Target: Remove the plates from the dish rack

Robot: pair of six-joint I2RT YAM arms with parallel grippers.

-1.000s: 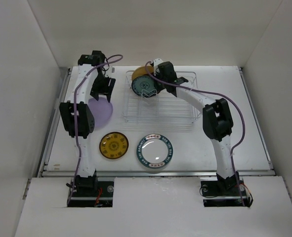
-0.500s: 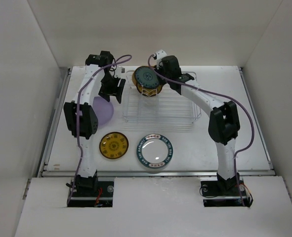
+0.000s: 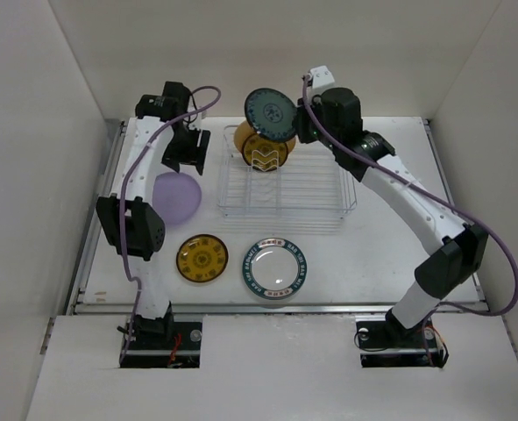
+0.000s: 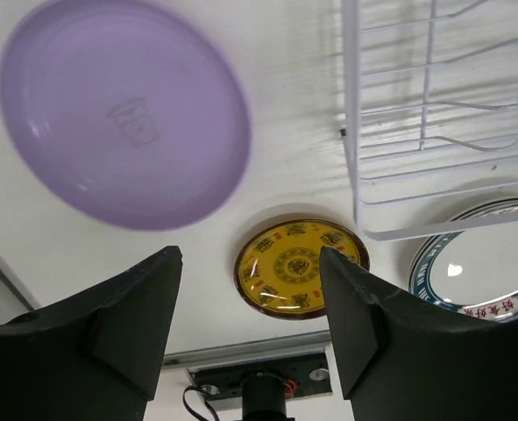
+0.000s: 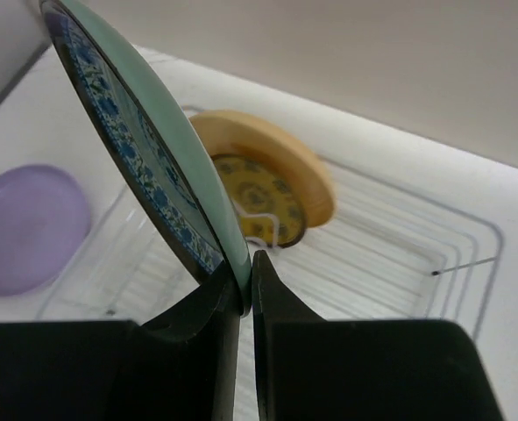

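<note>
My right gripper is holding the teal-centred plate's rim and next needs to move back and down to let go of it over the flat orange-centred plate (image 3: pixel 202 258), which is bare, below the gripper and closer to my base.
My right gripper (image 3: pixel 295 123) (image 5: pixel 246 282) is shut on the rim of a small teal-centred plate (image 3: pixel 271 112) (image 5: pixel 145 167), held on edge above the back left corner of the dish rack (image 3: pixel 280 184) (image 5: pixel 399 254). In the rack's left end a tan-yellow plate (image 3: pixel 248 134) (image 5: pixel 280 153) stands upright with an orange-centred plate (image 3: pixel 264 151) (image 5: pixel 257 203) in front of it. My left gripper (image 3: pixel 191 151) (image 4: pixel 250 307) hangs open and empty left of the rack, above the lilac plate (image 3: pixel 176 196) (image 4: pixel 123 114) lying flat on the table.
An orange-centred plate (image 3: pixel 202 258) (image 4: pixel 298 267) and a white plate with a teal patterned rim (image 3: pixel 274 267) (image 4: pixel 482 263) lie flat in front of the rack. White walls close in the table on three sides.
The right arm has lifted the teal-centred plate up out of the rack and towards the back. The left gripper swung towards the rack, then back to the left.
</note>
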